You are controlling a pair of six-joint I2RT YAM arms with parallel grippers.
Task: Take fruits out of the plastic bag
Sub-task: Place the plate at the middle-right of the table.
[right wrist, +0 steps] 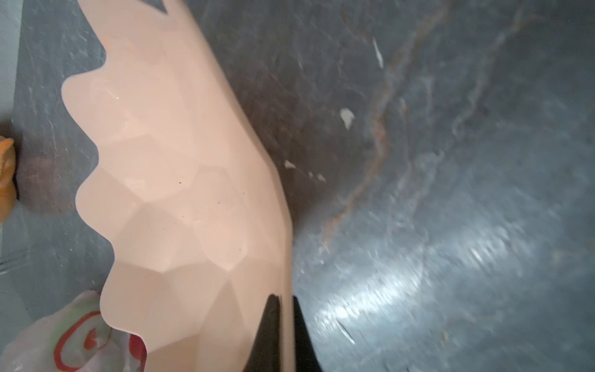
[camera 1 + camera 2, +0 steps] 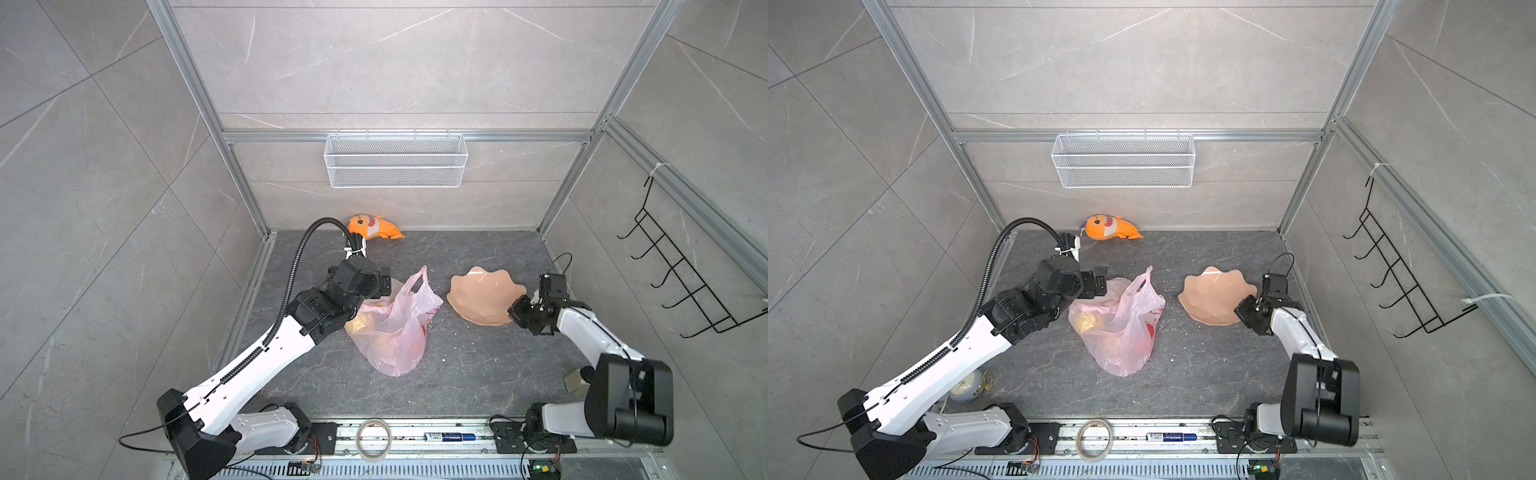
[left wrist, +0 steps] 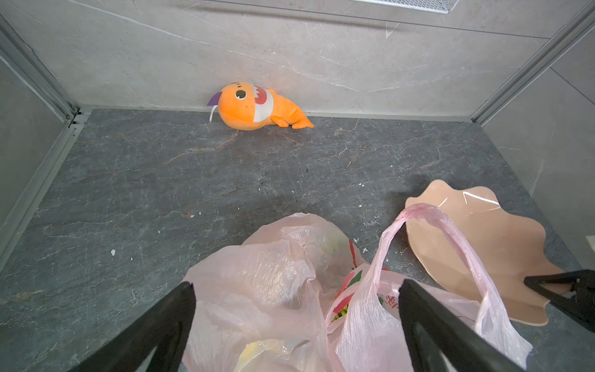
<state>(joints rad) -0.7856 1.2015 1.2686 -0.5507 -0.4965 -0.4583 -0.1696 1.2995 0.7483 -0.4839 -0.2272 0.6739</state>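
My right gripper draws the plate's rim back over the clear patch of tabletop next and releases it there. Bare tabletop lies back toward the base from my gripper.
The pink plastic bag (image 2: 395,328) (image 2: 1121,328) lies crumpled mid-table, one loop handle (image 3: 450,232) standing up. Fruits show only dimly through the film: a yellow one (image 2: 1086,322) (image 3: 257,351), something red (image 2: 1142,345), a bit of green (image 3: 343,310). My left gripper (image 3: 297,285) hangs open just above the bag's left side, a finger on each side of the crumpled top, holding nothing. My right gripper (image 1: 285,298) is shut on the rim of the peach scalloped plate (image 2: 482,295) (image 1: 177,193), to the right of the bag.
An orange plush shark (image 2: 374,227) (image 3: 254,106) lies against the back wall. A white wire basket (image 2: 395,160) hangs on that wall and a black hook rack (image 2: 681,282) on the right wall. A tape roll (image 2: 374,439) and a marker (image 2: 449,436) rest on the front rail.
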